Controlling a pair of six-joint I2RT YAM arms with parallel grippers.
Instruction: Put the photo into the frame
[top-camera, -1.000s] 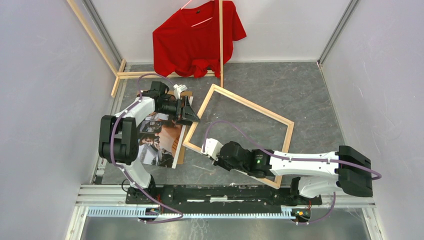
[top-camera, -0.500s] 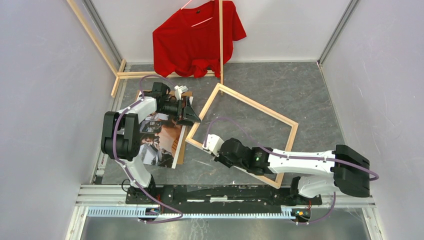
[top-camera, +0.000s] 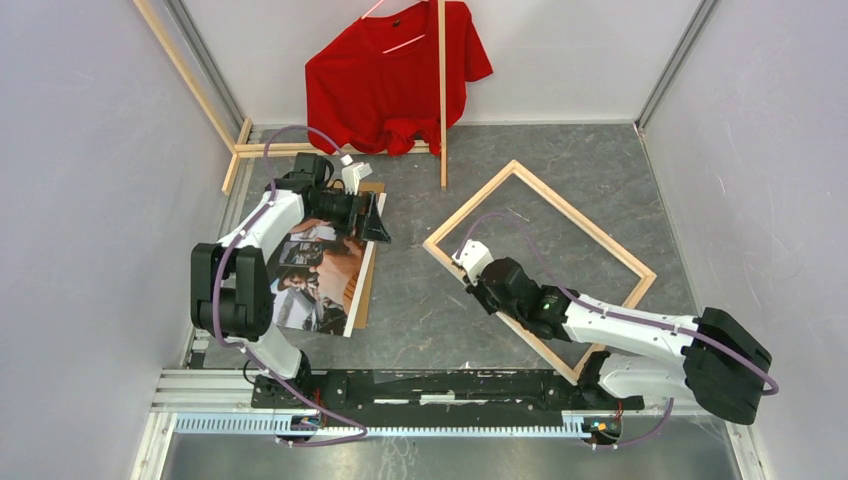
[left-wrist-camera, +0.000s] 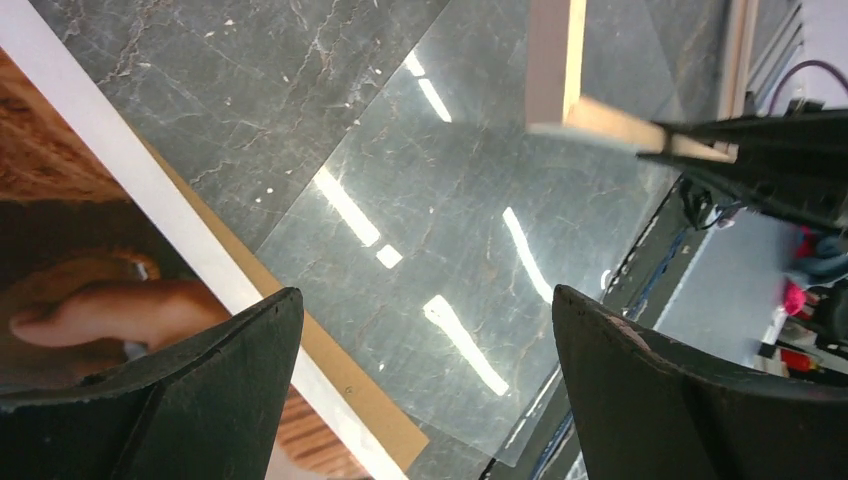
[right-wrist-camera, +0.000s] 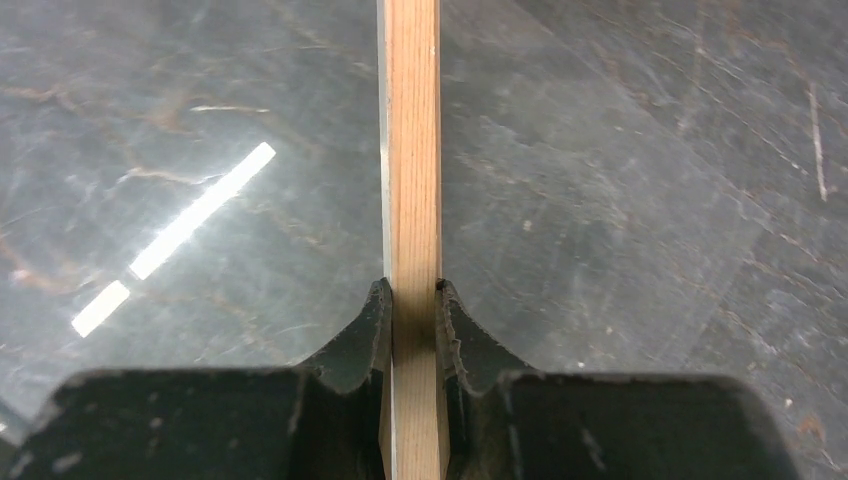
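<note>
The robot should lower its right gripper while moving it up and to the right in the top view, toward the tabletop inside the frame, and let go of the frame's bar (right-wrist-camera: 412, 150) there, since the frame hangs raised.
The photo (top-camera: 315, 275) lies face up at the left of the table on a brown cardboard sheet (top-camera: 364, 285); its white margin and dark print (left-wrist-camera: 60, 250) fill the left of the left wrist view. Over the photo's upper right corner my left gripper (top-camera: 380, 228) (left-wrist-camera: 425, 292) hangs open and holds nothing. The frame (top-camera: 585, 217), bare pale wood, hangs tilted above the table at the centre right, apart from the photo. My right gripper (top-camera: 465, 262) (right-wrist-camera: 412, 290) is shut on the frame's near-left rail (right-wrist-camera: 412, 150), close to its left corner. One frame corner (left-wrist-camera: 560, 70) shows in the left wrist view.
A clear glossy sheet (left-wrist-camera: 450, 250) lies flat on the grey table beside the cardboard, catching light strips. A red T-shirt (top-camera: 395, 75) hangs on a wooden rack (top-camera: 441, 90) at the back. Grey walls close in both sides.
My right arm has carried the frame to the right and turned it, opening a wide gap from the photo. The left gripper has shifted slightly back and stays open.
</note>
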